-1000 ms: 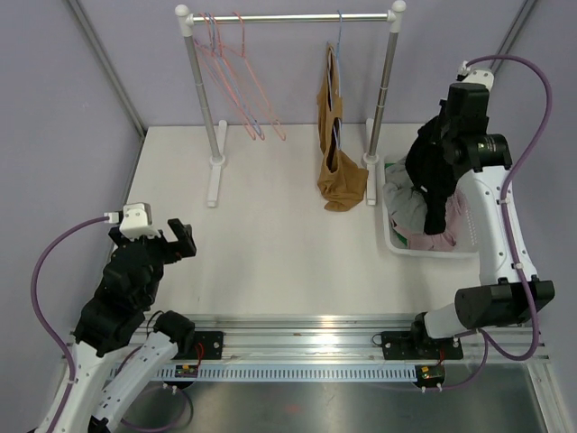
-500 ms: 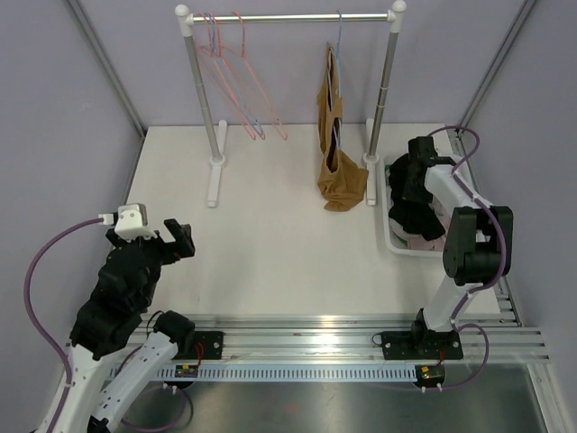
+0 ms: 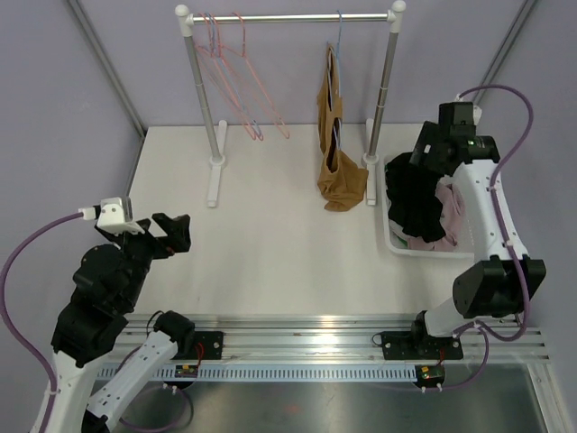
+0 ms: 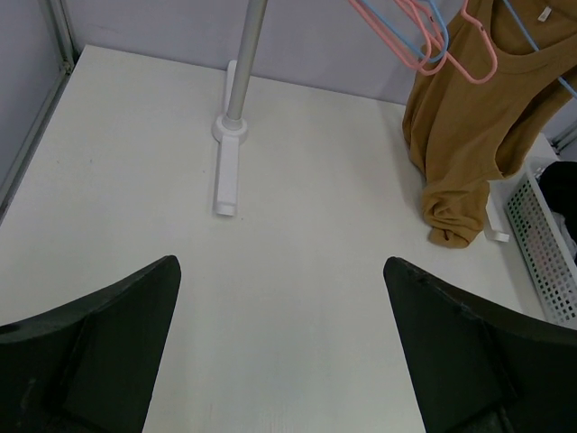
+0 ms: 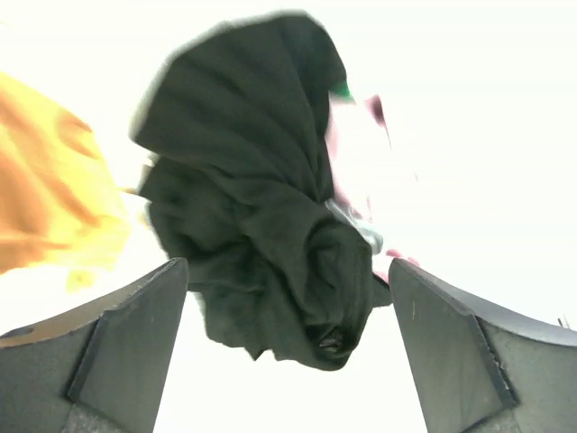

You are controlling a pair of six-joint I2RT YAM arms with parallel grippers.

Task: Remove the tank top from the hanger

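Note:
My right gripper will lift off the basket (image 3: 389, 236) and go across onto the hanger's near wire, because the mustard tank top is still hanging on the blue hanger (image 3: 339, 32).
A mustard tank top (image 3: 335, 135) hangs on a blue hanger (image 3: 339, 32) at the right end of the rack's rail, its bunched hem resting on the table; the left wrist view has it at the upper right (image 4: 469, 117). My left gripper (image 3: 174, 233) is open over the near left of the table, far from the rack, with nothing between its fingers (image 4: 281, 271). Over the white basket (image 3: 389, 236), my right gripper (image 5: 288, 271) is open and empty. Just below its jaws a black garment (image 5: 261, 198) lies loose.
The rack stands at the back on two white feet (image 3: 215, 180). Empty pink hangers (image 3: 243, 81) hang at its left end. The basket at the right holds the black garment (image 3: 416, 203) on top of pink and grey clothes (image 3: 451, 212). Purple walls close in the table.
My right gripper went down into the basket with the black garment, opened and let it go, then rose. The left arm rose a little.

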